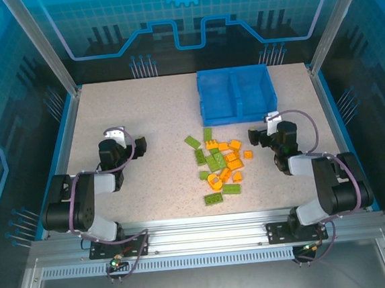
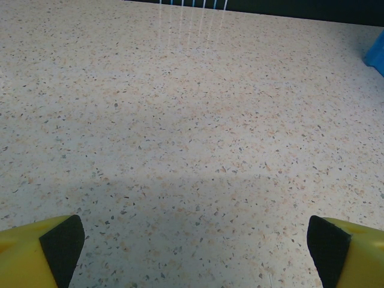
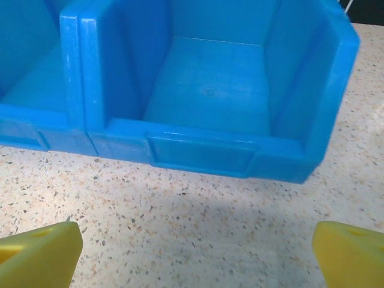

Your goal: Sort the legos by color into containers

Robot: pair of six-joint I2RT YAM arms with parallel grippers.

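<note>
I next need to move my right gripper toward the pile and down onto the orange brick at its bin-side corner [image 1: 235,144]; bare table beside it leaves fingers room.
The legos lie in a loose pile mid-table, several lime green bricks [image 1: 214,162] mixed with several orange ones [image 1: 233,159], one of them a curved orange piece [image 1: 214,180]. Behind the pile stands the blue bin [image 1: 237,103], with nothing visible in its left compartment [image 1: 216,93] or right compartment [image 1: 252,89]. My left gripper [image 1: 121,138] rests far left of the pile, open [image 2: 195,258] over bare table. My right gripper [image 1: 266,127] sits just right of the pile, open [image 3: 195,258] and empty, facing the bin's right compartment [image 3: 210,96] from close range.
The speckled table [image 1: 142,108] is fenced by metal posts and blue panels. A corner of the bin [image 2: 375,54] shows at the right edge of the left wrist view. The bin's centre wall [image 3: 75,72] stands left of the right gripper's line.
</note>
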